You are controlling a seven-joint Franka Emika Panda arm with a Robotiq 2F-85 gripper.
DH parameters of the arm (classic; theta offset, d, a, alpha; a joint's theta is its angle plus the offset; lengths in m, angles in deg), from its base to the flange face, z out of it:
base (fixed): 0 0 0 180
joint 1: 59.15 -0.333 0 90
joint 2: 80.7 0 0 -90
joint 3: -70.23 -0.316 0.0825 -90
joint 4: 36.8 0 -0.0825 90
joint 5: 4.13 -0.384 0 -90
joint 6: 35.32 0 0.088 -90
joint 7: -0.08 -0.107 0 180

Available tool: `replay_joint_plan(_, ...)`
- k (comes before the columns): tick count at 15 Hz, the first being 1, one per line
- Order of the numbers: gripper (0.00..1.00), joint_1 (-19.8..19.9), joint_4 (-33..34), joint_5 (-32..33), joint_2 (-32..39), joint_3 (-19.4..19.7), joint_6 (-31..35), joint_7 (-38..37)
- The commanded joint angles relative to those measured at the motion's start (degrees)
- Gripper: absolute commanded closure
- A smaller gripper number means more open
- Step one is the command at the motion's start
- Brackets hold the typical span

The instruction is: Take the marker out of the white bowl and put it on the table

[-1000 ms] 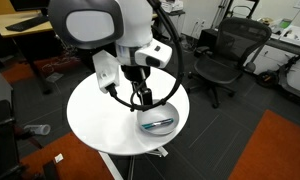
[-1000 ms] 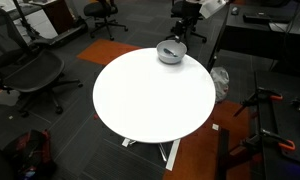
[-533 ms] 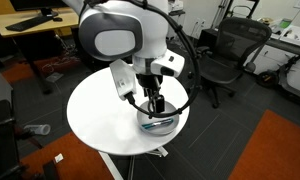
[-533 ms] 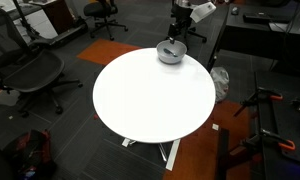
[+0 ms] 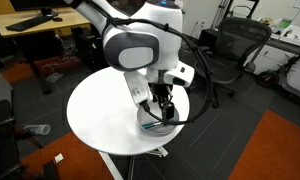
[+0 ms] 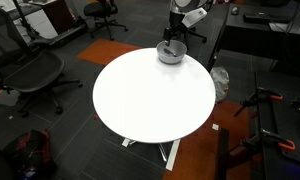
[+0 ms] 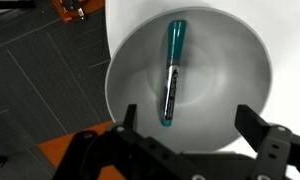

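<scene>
My gripper should next go down into the white bowl [image 7: 230, 70] and close around that dark end [image 7: 169, 108], because the marker's dark end points between my fingers.
The teal marker [image 7: 172, 72] lies inside the white bowl [image 7: 230, 70], seen from straight above in the wrist view. My gripper [image 7: 188, 125] is open, its two fingers spread over the near part of the bowl, just beyond the marker's tip and not touching it. In both exterior views the gripper [image 5: 165, 108] [image 6: 173, 36] hangs directly over the bowl [image 5: 158, 128] [image 6: 170, 55], which sits near the edge of the round white table [image 5: 100, 110] [image 6: 150, 95]. The marker is also visible in the exterior views.
Black office chairs [image 5: 230, 55] [image 6: 30, 70] stand around the table. A wooden desk [image 5: 30, 25] stands behind. An orange carpet patch [image 5: 280, 150] lies on the dark floor. Most of the tabletop [image 6: 140, 100] beside the bowl is bare.
The arm has swung toward the bowl and come down, so the gripper now hangs right over it. Bowl and marker have not moved.
</scene>
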Motion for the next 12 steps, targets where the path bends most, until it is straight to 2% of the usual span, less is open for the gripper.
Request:
replay_joint_plan(1,0.0,2.16,5.63,-1.43,3.84,-1.88,-3.57,-0.95)
replay_joint_plan(12,0.0,2.81,14.93,-1.47,11.94,-2.58,-8.08,-2.65)
